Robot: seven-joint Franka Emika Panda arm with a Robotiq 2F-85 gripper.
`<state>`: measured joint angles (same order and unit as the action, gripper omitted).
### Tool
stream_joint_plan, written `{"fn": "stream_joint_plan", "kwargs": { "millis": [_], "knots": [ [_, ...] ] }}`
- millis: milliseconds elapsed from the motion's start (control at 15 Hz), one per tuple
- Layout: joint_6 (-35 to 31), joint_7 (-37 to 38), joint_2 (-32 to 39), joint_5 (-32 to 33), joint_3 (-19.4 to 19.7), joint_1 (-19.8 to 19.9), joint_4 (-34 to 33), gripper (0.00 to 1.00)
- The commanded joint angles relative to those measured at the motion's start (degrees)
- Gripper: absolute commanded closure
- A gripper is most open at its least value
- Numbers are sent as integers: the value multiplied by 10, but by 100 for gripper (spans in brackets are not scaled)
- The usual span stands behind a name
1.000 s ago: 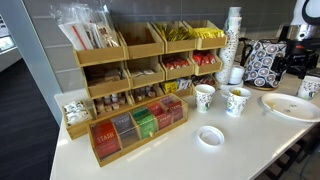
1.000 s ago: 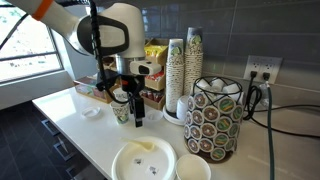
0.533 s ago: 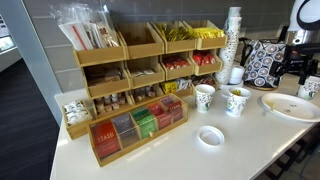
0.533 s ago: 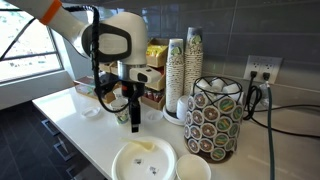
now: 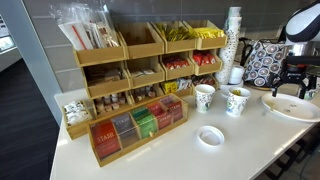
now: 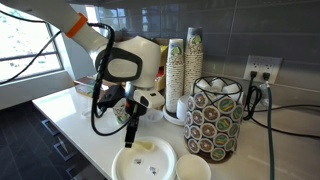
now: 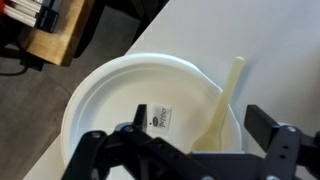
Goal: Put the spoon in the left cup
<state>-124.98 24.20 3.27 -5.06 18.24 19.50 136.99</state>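
Observation:
My gripper needs a slight turn to line up with the spoon. Next I will turn it that way and lower it onto the handle near the spoon's bowl.
A cream plastic spoon (image 7: 222,100) lies on a white paper plate (image 7: 110,110), its bowl toward me and its handle over the rim. My gripper (image 7: 200,120) is open and hovers just above the plate, jaws on either side of the spoon's bowl. The left cup (image 5: 204,96), white with sparse green marks, stands beside a cup with denser yellow-green print (image 5: 237,101). In both exterior views my gripper (image 5: 290,88) (image 6: 131,137) hangs over the plate (image 5: 285,108) (image 6: 165,158). The arm hides most of the cups in an exterior view.
A pepper packet (image 7: 158,117) lies on the plate. A wooden organizer of tea bags (image 5: 130,80), a tall cup stack (image 5: 233,40) (image 6: 178,70), a patterned pod holder (image 5: 263,62) (image 6: 215,118) and a small white dish (image 5: 210,136) stand on the counter.
My arm has come down over the plate. The gripper stays open. The cups and spoon have not moved.

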Motion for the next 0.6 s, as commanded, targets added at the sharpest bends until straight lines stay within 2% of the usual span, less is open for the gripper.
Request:
{"fn": "stream_joint_plan", "kwargs": {
  "millis": [0, 67, 133, 200, 333, 467, 533],
  "knots": [
    [23, -22, 37, -57, 7, 3, -27, 0],
    [10, -29, 41, -73, 7, 4, -26, 2],
    [10, -37, 47, -88, 7, 5, -29, 11],
    [8, -43, 53, -101, 7, 5, -32, 14],
    [1, -57, 64, -121, 7, 6, -37, 29],
    [2, -65, 75, -133, 7, 8, -41, 40],
    [1, -68, 79, -137, 8, 9, -44, 38]
  ]
}}
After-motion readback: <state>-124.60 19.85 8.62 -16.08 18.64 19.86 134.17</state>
